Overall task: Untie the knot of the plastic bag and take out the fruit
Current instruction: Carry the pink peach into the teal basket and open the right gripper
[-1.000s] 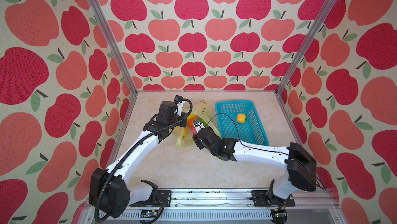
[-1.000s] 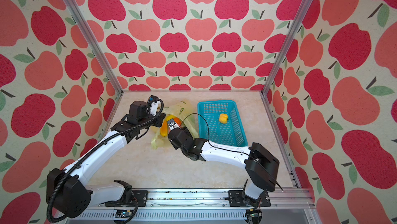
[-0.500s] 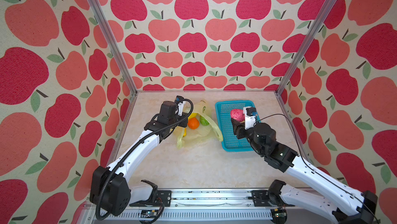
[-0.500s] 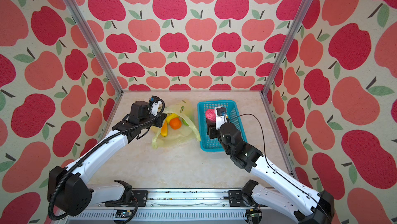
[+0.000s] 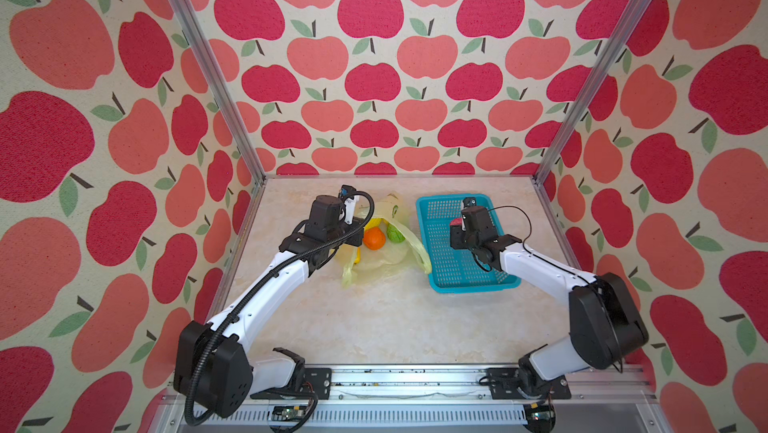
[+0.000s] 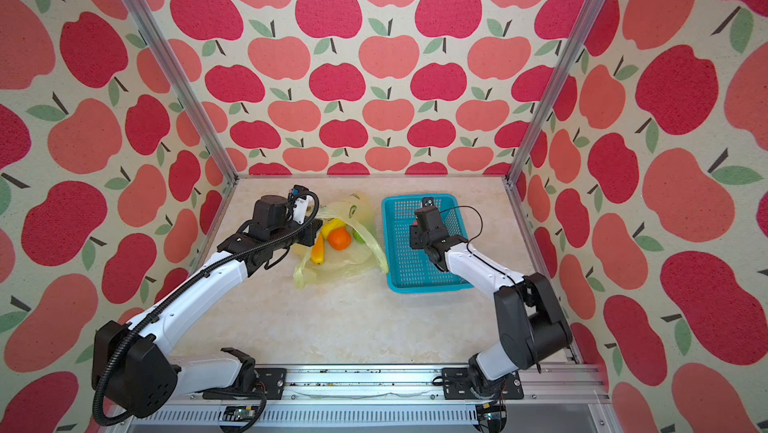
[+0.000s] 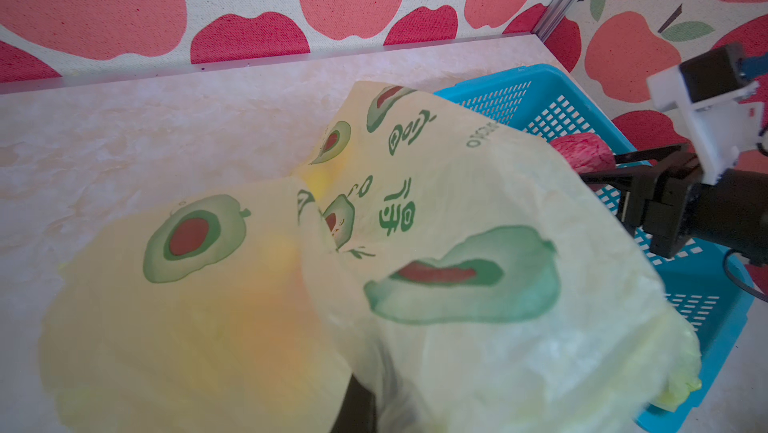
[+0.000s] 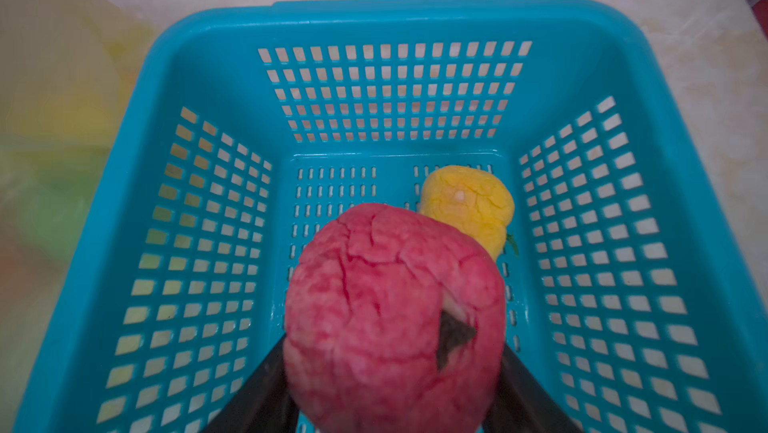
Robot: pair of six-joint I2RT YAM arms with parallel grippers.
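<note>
I should move my right gripper down and outward toward the far bag-side bottom of the basket and release the red fruit there, because that part of the basket's bottom is bare beside the yellow fruit.
The yellow-green plastic bag lies slack on the table with its mouth open. An orange fruit, a green fruit and a yellow fruit show inside. The knot is out of view. My left gripper is shut on the bag's film, which drapes over its fingers. My right gripper hangs over the basket, shut on a red fruit. Its black fingers flank the fruit.
The turquoise perforated basket stands right of the bag, and its near left rim touches the bag's handle. A yellow fruit lies on its floor under the red one. Apple-patterned walls close off three sides.
My right arm has swung from the bag over to the basket with the red fruit in its grip and now sits lower over it. The left gripper has kept its hold on the bag.
</note>
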